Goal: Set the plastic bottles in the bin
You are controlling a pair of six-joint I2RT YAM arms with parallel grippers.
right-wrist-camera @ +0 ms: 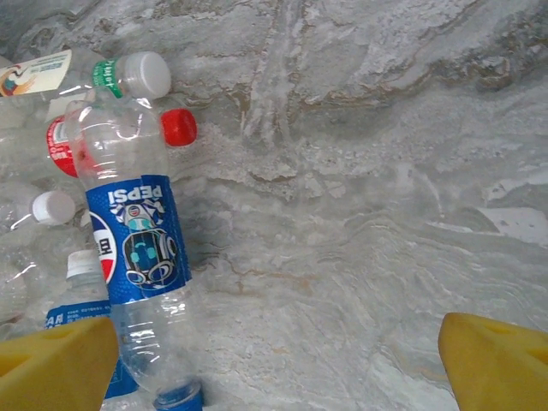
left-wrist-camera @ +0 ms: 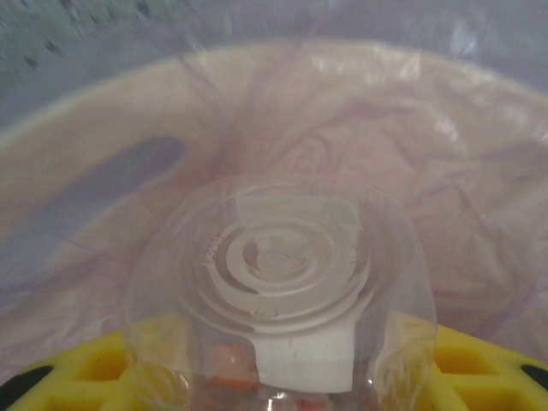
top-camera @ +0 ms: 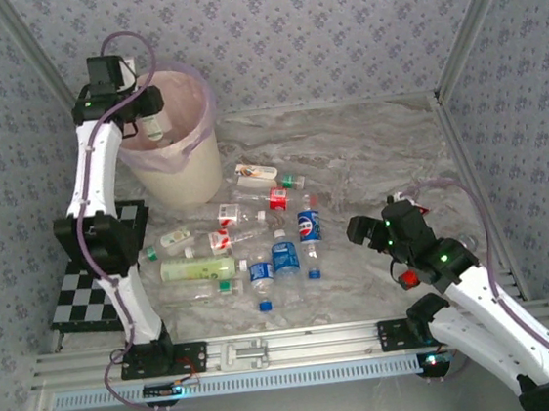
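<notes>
I will keep my left gripper over the bin (top-camera: 178, 171) and open its fingers to let go of the clear plastic bottle, because the pink bag's open hollow (top-camera: 180, 111) is below the gripper.
My left gripper (top-camera: 149, 109) hangs over the bin (top-camera: 178, 171), a cream-white bucket with a pink bag (left-wrist-camera: 445, 163), and is shut on a clear plastic bottle (top-camera: 154, 129). In the left wrist view the bottle's ringed base (left-wrist-camera: 278, 257) sits between the yellow fingers (left-wrist-camera: 77, 377), above the bag. Several plastic bottles lie in the middle of the table, among them a Pepsi bottle (top-camera: 308, 226) and a pale green one (top-camera: 198, 268). My right gripper (top-camera: 360, 228) stands open just right of the Pepsi bottle (right-wrist-camera: 133, 227), its fingers (right-wrist-camera: 60, 355) wide apart over bare table.
A red cylinder (top-camera: 409, 279) sits beside the right arm. A checkerboard (top-camera: 87, 294) lies at the left edge. Patterned walls and metal rails close in the marble table (top-camera: 376, 146), whose back right part is bare.
</notes>
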